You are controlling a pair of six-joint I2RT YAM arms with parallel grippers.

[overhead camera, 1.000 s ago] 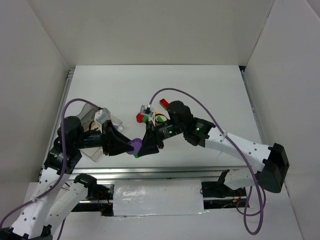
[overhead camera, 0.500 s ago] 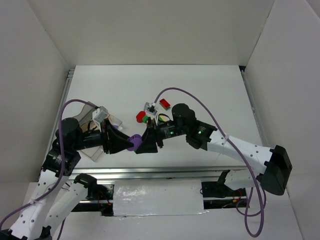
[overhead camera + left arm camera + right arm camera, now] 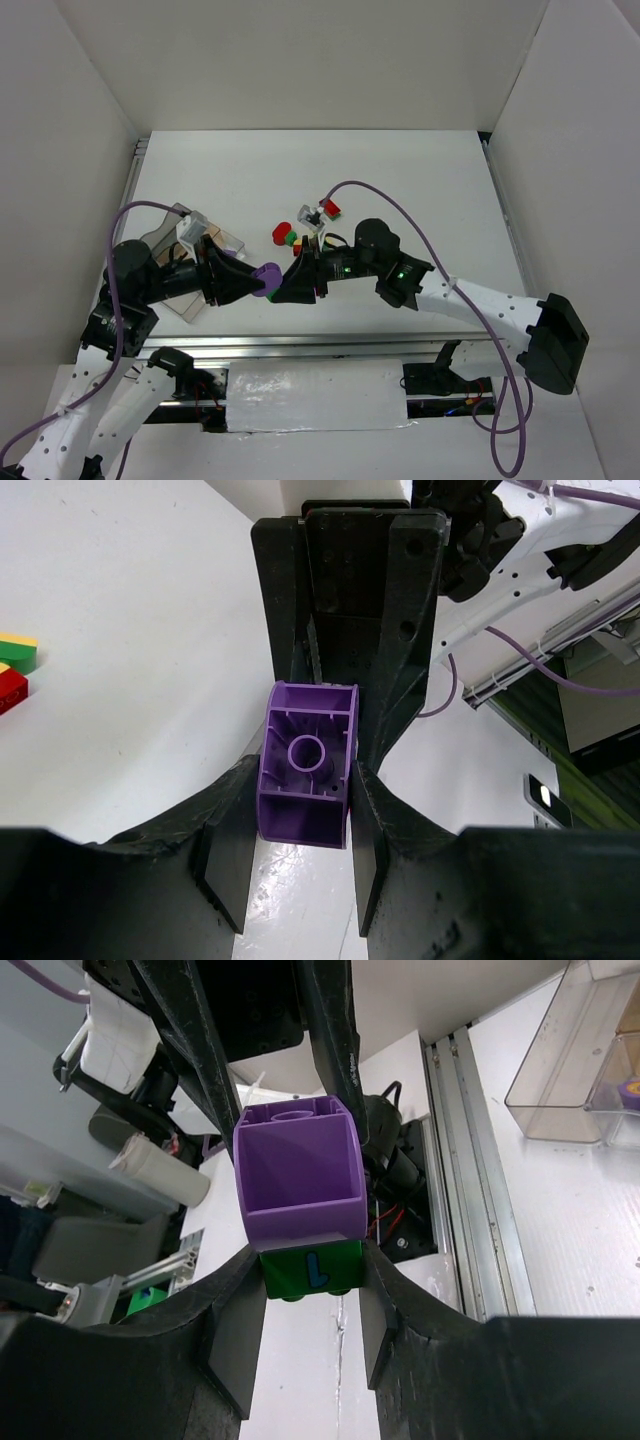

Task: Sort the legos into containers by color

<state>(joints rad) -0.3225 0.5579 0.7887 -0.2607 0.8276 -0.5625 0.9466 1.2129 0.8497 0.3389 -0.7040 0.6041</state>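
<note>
I should move my left gripper off the green lego, swing it outward over the clear divided tray and turn it downward, because a purple piece lies there.
My left gripper [image 3: 257,282] and right gripper [image 3: 282,287] meet tip to tip near the table's front edge. The left gripper [image 3: 301,805] is shut on a purple lego [image 3: 308,768]. The right gripper [image 3: 312,1278] is shut on a green lego [image 3: 312,1268] with a blue letter, which is stuck to the purple lego [image 3: 297,1175]. In the top view the purple one [image 3: 267,279] and a sliver of the green one show between them. The clear divided tray [image 3: 170,222] stands at the left behind the left gripper. It also shows in the right wrist view [image 3: 560,1070], with a purple piece [image 3: 630,1090] inside.
Loose legos lie mid-table behind the right wrist: a red rounded one [image 3: 281,233], a green one [image 3: 291,240], a yellow one [image 3: 300,246] and a red one [image 3: 330,207]. Yellow, green and red pieces [image 3: 14,662] show at the left wrist view's left edge. Purple cables arch over both arms.
Both grippers have stayed closed on the joined purple and green legos. The pair has shifted slightly away from the front edge, and a sliver of the green lego still shows from above.
</note>
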